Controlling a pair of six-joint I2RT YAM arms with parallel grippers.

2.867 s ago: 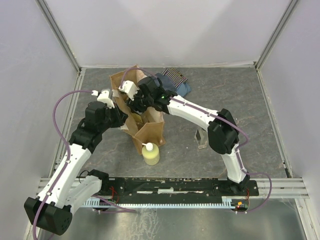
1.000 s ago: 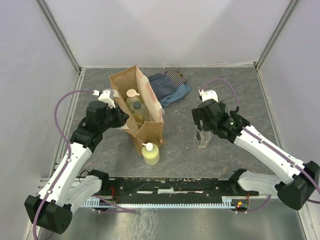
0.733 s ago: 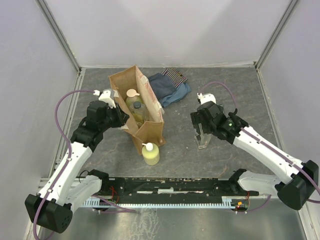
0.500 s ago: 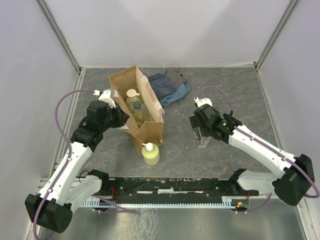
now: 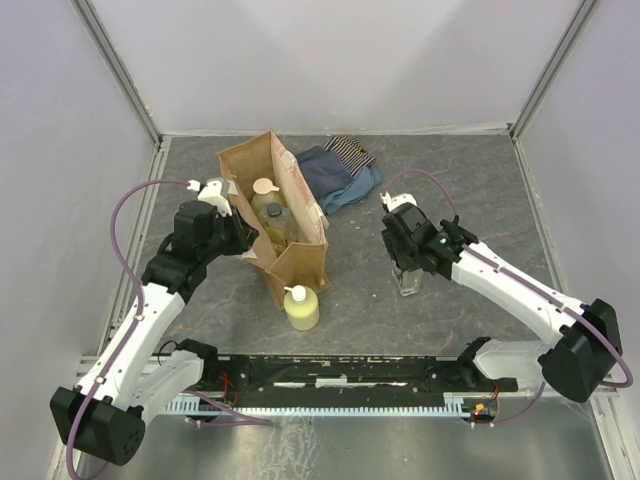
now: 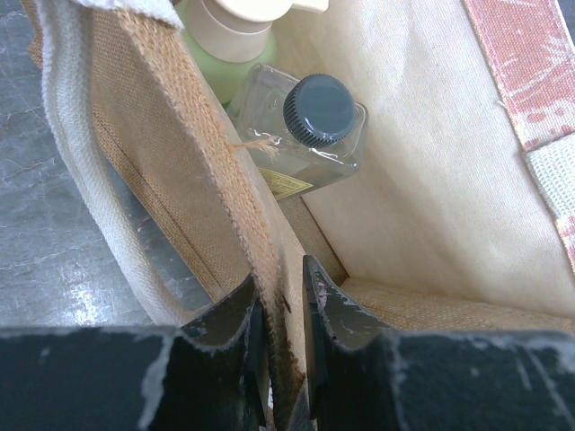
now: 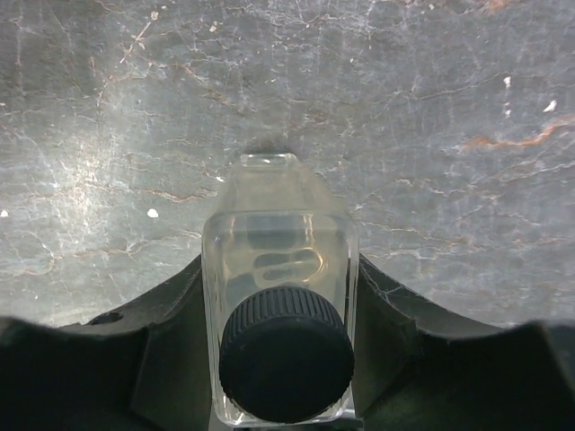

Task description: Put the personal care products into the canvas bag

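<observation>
The bag's free near end [image 5: 283,251] lies to the left of my right gripper in the top view, so the gripper will next lift over that gap, lower and let go of the bottle.
The canvas bag [image 5: 300,262] stands open at centre left. Inside it are the green bottle with beige cap [image 5: 264,188] and a clear square bottle with dark cap [image 5: 276,212], which also shows in the left wrist view [image 6: 316,117]. My left gripper [image 5: 243,238] is shut on the bag's left wall [image 6: 193,171]. The yellow pump bottle [image 5: 302,308] stands on the table at the bag's near end. My right gripper [image 5: 403,262] is down over the second clear bottle [image 7: 280,260], which stands on the table, with its fingers [image 7: 175,314] pressed against both sides.
The folded blue and striped cloths [image 5: 343,172] lie behind the bag at the back. The grey table [image 5: 480,190] is enclosed by white walls at the left, back and right.
My right arm left the bag, swung right and came down over the clear bottle on the table. A clear bottle now sits in the bag. The left arm has not moved.
</observation>
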